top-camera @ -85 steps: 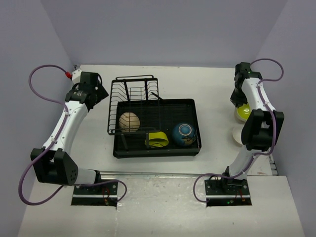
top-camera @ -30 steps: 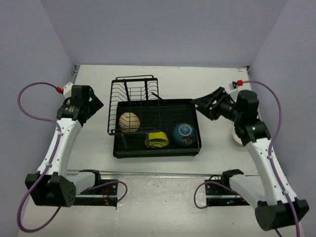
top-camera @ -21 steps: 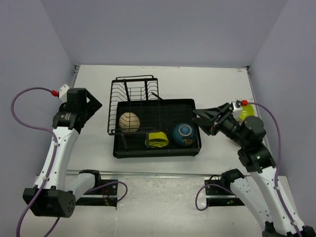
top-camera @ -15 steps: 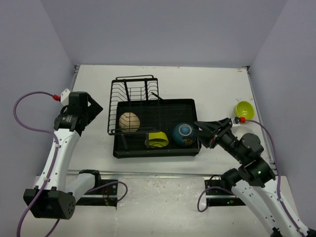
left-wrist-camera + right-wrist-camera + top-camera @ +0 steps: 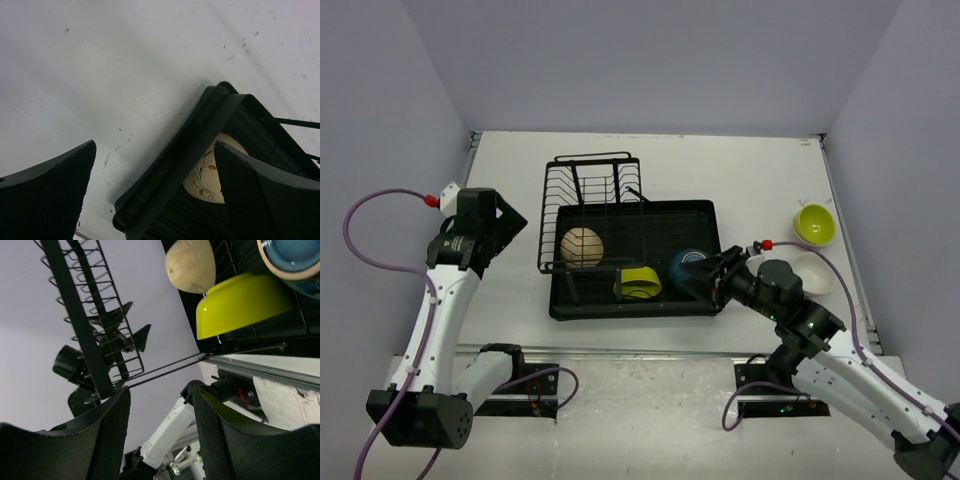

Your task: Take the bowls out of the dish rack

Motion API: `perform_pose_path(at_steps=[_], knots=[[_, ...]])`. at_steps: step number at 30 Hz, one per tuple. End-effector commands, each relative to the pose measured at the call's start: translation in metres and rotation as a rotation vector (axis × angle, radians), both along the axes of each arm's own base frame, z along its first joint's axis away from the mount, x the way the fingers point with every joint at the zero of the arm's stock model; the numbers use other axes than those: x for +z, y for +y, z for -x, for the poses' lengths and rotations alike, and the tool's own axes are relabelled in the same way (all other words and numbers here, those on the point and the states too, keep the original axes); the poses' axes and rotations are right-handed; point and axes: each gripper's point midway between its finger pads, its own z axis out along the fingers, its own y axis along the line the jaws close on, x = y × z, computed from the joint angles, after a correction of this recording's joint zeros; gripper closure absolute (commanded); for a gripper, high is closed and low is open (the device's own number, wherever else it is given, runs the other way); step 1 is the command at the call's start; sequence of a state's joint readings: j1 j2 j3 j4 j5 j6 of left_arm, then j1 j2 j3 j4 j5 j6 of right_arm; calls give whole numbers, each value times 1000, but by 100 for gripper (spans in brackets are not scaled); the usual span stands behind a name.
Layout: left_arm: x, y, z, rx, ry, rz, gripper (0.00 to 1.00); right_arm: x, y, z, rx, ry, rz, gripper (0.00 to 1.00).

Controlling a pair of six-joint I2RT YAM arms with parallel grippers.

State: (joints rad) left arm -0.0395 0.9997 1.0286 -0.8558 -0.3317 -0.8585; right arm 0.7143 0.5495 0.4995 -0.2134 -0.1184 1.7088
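The robot will move its right gripper to the left in the top view, past the blue bowl point(image 5: 686, 262) and onto the lime-green bowl's upper rim, because that rim is clear.
The dish rack is a black wire rack point(image 5: 590, 185) joined to a black tray point(image 5: 665, 225). A tan bowl point(image 5: 582, 247) stands on edge in the wire slots. In the tray are a lime-green bowl point(image 5: 637, 282) on its side and a blue bowl point(image 5: 686, 262). My right gripper point(image 5: 712, 282) is at the blue bowl's right side, open and empty. From the right wrist I see the lime-green bowl point(image 5: 240, 302), tan bowl point(image 5: 190, 265) and blue bowl point(image 5: 295, 257) beyond the gripper point(image 5: 160, 440). My left gripper point(image 5: 516, 222) hangs open left of the rack, with the tray corner point(image 5: 170, 170) and tan bowl point(image 5: 210, 172) between its fingers point(image 5: 50, 200).
A second lime-green bowl point(image 5: 814, 223) and a cream-white bowl point(image 5: 812, 272) sit on the table right of the tray, the white one partly behind my right arm. The table's near edge carries a metal rail point(image 5: 640, 352).
My right arm swung from the bowls at the far right edge down and left to the tray, ending at the blue bowl. The left arm shifted slightly toward the near edge and stayed open.
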Motion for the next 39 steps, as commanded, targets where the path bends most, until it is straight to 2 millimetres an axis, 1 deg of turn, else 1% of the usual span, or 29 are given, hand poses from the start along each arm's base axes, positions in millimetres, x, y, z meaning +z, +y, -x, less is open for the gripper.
perform_pose_path(at_steps=[1,2,4,5,6,7,8,10,12,13,14,17,18,19,21,22,25,29,30,33,39], knots=[[18,1,4,28,-41,21,0,26,6,-1,-30,-24,-25,46],[18,2,7,34,-38,15,0,20,9,1,-45,-5,-7,46],[19,2,7,35,-43,18,1,19,13,4,-58,13,-1,47],[20,1,6,34,-50,22,2,19,17,9,-47,20,6,48],[20,0,5,21,-50,25,3,12,21,6,-55,37,32,50],[20,-1,4,14,-49,26,3,11,24,7,-56,55,29,51],[18,-3,2,4,-38,32,5,14,32,12,-33,49,17,51],[13,-8,-2,-20,-17,43,10,10,41,16,-39,72,29,51],[11,-11,-5,-34,-14,53,13,9,46,19,-53,79,44,52],[9,-12,-5,-40,-9,58,15,6,49,15,-84,86,57,53],[8,-14,-8,-45,-16,67,19,4,54,20,-74,92,67,53],[9,-16,-12,-49,-37,79,21,-11,66,23,-103,149,64,53],[9,-16,-13,-48,-39,80,21,-11,68,22,-121,152,51,53],[9,-16,-13,-45,-41,82,20,-16,69,19,-151,141,72,54],[7,-18,-14,-50,-40,93,20,-18,69,14,-178,115,89,55],[8,-20,-16,-52,-45,99,20,-17,67,8,-212,98,87,56],[7,-23,-19,-59,-54,115,19,-19,61,-3,-273,51,60,58],[10,-24,-24,-64,-66,119,19,-23,57,-11,-323,7,46,59],[10,-24,-24,-63,-63,119,19,-26,56,-12,-340,34,36,59],[11,-22,-27,-57,-61,110,18,-31,61,-16,-369,72,15,59],[14,-20,-31,-62,-59,90,16,-30,76,-22,-382,87,20,60]])
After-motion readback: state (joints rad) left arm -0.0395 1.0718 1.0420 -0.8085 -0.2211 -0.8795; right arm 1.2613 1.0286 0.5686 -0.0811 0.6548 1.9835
